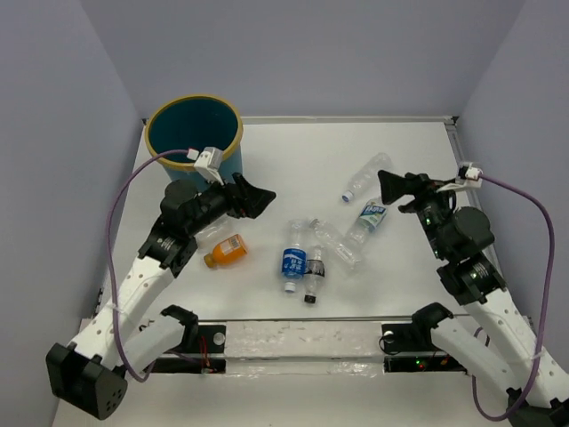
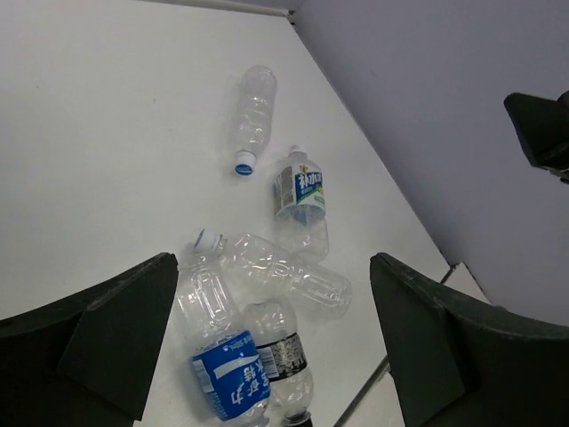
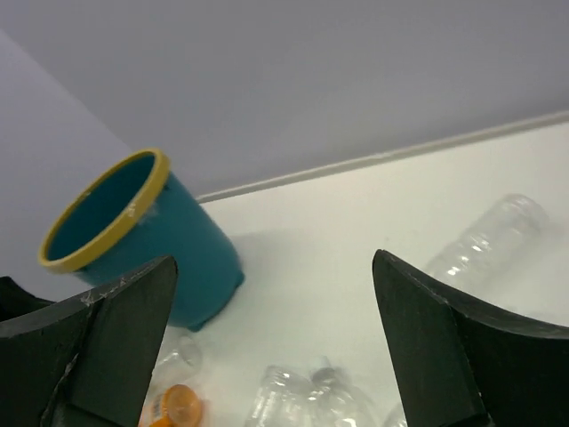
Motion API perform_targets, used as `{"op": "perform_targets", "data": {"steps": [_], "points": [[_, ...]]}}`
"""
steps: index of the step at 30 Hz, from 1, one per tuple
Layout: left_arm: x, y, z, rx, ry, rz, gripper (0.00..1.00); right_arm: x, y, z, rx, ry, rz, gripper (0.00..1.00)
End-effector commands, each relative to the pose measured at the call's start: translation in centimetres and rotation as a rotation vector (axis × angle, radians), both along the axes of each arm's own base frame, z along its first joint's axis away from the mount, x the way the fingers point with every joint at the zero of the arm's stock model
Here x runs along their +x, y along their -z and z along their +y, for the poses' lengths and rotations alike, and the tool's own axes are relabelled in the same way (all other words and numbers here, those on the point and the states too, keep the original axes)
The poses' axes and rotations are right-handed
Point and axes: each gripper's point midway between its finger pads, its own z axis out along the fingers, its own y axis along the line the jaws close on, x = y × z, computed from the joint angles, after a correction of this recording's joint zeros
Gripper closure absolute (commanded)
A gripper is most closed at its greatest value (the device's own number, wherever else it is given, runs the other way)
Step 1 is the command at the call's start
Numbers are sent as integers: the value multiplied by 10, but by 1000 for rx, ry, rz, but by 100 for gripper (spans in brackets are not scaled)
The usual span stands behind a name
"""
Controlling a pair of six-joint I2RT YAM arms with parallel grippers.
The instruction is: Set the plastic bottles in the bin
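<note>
The far clear bottle is below the left gripper and to its right in the top view. The left gripper should reach over and down onto the bottle's shoulder, which has bare table on either side.
Several plastic bottles lie on the white table. An orange bottle (image 1: 224, 252) lies near my left arm. A blue-labelled bottle (image 1: 294, 258), a dark-labelled bottle (image 1: 314, 269) and a clear bottle (image 1: 338, 242) lie bunched at the centre. A green-and-blue-labelled bottle (image 1: 367, 221) and a clear bottle (image 1: 364, 176) lie further right. The teal bin (image 1: 194, 133) with a tan rim stands at the back left. My left gripper (image 1: 258, 196) is open and empty, above the table left of the cluster (image 2: 280, 267). My right gripper (image 1: 388, 189) is open and empty, beside the labelled bottle.
The table (image 1: 267, 151) is bounded by grey walls at the back and sides. A metal rail (image 1: 293, 340) runs along the near edge between the arm bases. The right wrist view shows the bin (image 3: 133, 231) and the orange bottle's base (image 3: 173, 405).
</note>
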Motion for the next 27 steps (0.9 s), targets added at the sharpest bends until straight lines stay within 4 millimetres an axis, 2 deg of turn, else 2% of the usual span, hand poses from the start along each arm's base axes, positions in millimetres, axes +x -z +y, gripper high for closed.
{"op": "perform_targets", "data": {"steps": [1, 2, 3, 4, 5, 6, 7, 8, 9, 10, 11, 13, 14, 15, 16, 17, 18, 20, 25, 26, 27], "points": [[8, -40, -30, -135, 119, -41, 1, -15, 86, -33, -23, 138, 200, 12], [9, -48, -36, -152, 133, -55, 1, -19, 94, -32, 10, 133, 221, 16], [15, -45, -47, -152, 137, -46, 1, -27, 100, -33, 15, 119, 227, 20], [18, -56, -56, -152, 141, -67, 1, -29, 116, -33, 8, 116, 257, 21], [28, -46, -67, -127, 139, -44, 1, -31, 122, -33, 16, 115, 273, 22], [35, -45, -74, -111, 111, -43, 1, -34, 132, -33, 4, 109, 304, 27], [31, -42, -94, -75, 137, -53, 1, -37, 135, -34, 1, 107, 311, 29], [49, -33, -106, -19, 84, -23, 1, -40, 143, -34, -5, 103, 336, 30], [55, -28, -115, 22, 68, -14, 1, -42, 146, -32, -8, 90, 348, 31], [57, -45, -132, 49, 72, -61, 1, -44, 148, -31, -6, 82, 356, 31], [69, -10, -145, 145, 58, 7, 1, -45, 154, -31, 0, 79, 375, 31], [87, 5, -158, 221, 15, 22, 1, -51, 165, -31, -5, 72, 411, 31], [98, -9, -164, 226, -15, -2, 1, -52, 169, -32, -4, 75, 422, 31], [108, 28, -174, 315, -20, 47, 1, -56, 177, -33, -2, 77, 443, 29], [115, 21, -183, 323, -22, 34, 1, -59, 181, -33, 2, 75, 452, 25], [119, 28, -190, 351, -21, 38, 1, -61, 184, -33, 4, 73, 459, 22], [124, 59, -198, 427, -16, 71, 1, -64, 187, -34, 9, 71, 466, 17], [134, 78, -214, 480, -11, 79, 1, -67, 192, -34, 16, 67, 480, 13], [151, 102, -247, 525, 40, 65, 1, -68, 197, -30, 16, 48, 503, 10], [157, 89, -256, 503, 45, 37, 1, -68, 199, -30, 13, 47, 507, 10], [161, 109, -263, 529, 61, 54, 1, -68, 199, -29, 10, 43, 510, 10]]}}
